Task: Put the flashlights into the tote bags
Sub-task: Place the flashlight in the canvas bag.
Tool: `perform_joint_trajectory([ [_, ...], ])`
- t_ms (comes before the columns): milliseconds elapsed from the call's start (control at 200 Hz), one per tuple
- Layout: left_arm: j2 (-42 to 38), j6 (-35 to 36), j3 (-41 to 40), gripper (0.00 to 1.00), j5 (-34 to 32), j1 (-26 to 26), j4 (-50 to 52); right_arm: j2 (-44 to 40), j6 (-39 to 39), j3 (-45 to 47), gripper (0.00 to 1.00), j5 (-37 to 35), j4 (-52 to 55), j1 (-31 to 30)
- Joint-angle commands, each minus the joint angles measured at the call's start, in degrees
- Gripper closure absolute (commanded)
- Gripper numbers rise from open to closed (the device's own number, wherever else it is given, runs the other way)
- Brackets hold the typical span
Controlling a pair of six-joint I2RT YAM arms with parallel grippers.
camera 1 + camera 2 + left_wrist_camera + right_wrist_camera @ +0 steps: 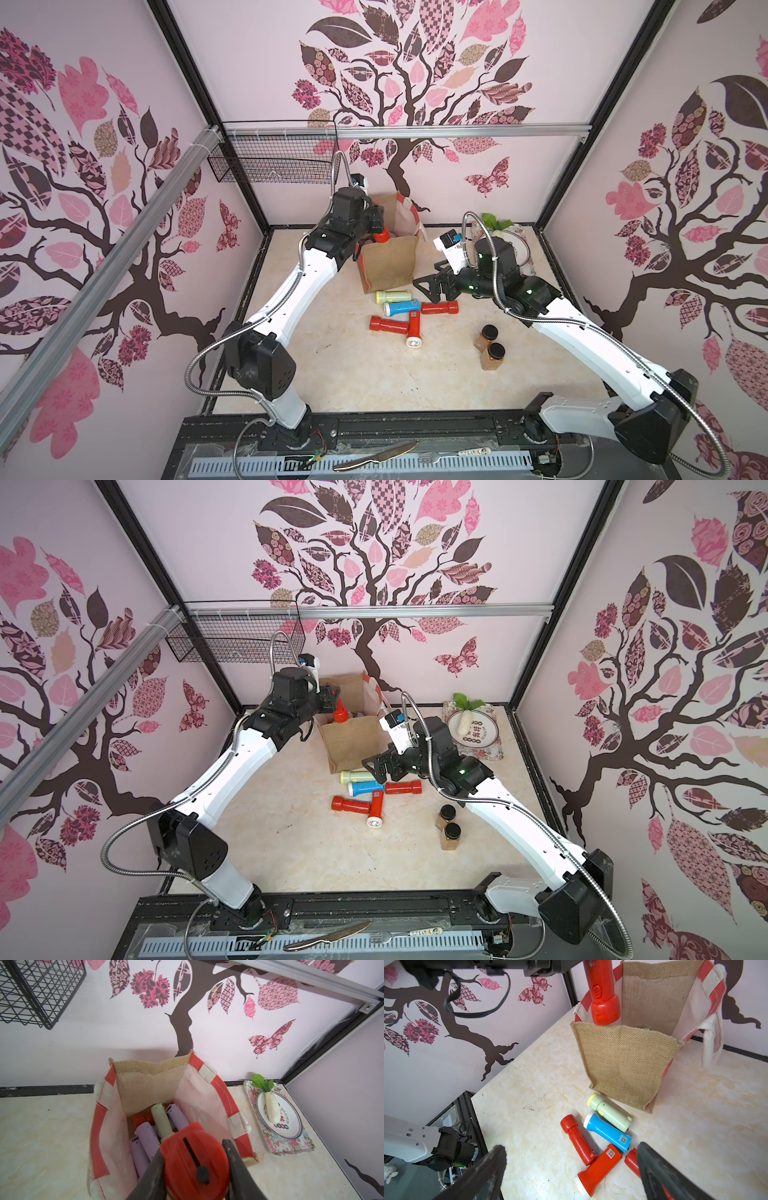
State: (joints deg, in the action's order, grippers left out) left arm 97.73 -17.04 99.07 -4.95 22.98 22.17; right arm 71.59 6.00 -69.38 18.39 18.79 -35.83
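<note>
The red flashlight (381,236) hangs head-down over the tote bag's opening, so the left gripper needs to go down and outward into the bag and release it onto the flashlights inside.
The tan burlap tote bag (390,266) (627,1057) stands open at the back of the table. My left gripper (193,1147) is shut on a red flashlight (197,1165) (381,236), which hangs head-down over the bag's mouth. Inside lie lilac flashlights (147,1140), a pale green one (161,1120) and a red one (141,1120). In front of the bag lie a pale green flashlight (610,1112), a blue one (608,1132) and three red ones (578,1139) (598,1169) (439,308). My right gripper (571,1149) (428,286) hovers open just above them, holding nothing.
Two amber jars with black lids (488,336) (493,356) stand to the right of the flashlights. A floral tray (494,750) with a plate and a white radish (463,725) sits at the back right. A wire basket (270,158) hangs on the back wall.
</note>
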Motion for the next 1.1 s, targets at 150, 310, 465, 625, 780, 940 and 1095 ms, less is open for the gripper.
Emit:
perform_joint_trajectory([
  [150,6.9,1.3,11.5,1.0,-2.3,-1.2,-3.1,-2.3,-0.4,0.2,0.0,-0.7,-0.3,-0.2],
  [310,13.0,3.5,18.0,1.0,-5.8,-1.4,-1.8,-1.4,-1.0,-0.4,0.0,-1.7,0.1,-0.2],
  [465,18.4,4.6,22.2,1.0,-7.6,-2.2,-1.1,-1.0,-1.5,-1.0,0.0,-2.2,0.6,-0.2],
  [625,22.3,4.0,23.1,1.0,-7.1,-3.4,-1.4,-0.9,-1.8,-1.0,0.0,-2.7,0.8,-0.2],
  [780,25.8,4.4,23.6,1.0,-6.0,-4.1,-1.6,-0.7,-1.9,-0.8,0.0,-2.9,0.9,-0.2],
  [940,28.7,3.7,24.0,1.0,-5.2,-4.7,-1.2,-0.2,-2.0,-1.0,0.0,-3.1,1.0,-0.1],
  [1095,30.6,3.2,24.0,1.0,-4.7,-4.8,-0.5,0.2,-1.8,-1.0,0.0,-3.6,1.5,-0.2],
])
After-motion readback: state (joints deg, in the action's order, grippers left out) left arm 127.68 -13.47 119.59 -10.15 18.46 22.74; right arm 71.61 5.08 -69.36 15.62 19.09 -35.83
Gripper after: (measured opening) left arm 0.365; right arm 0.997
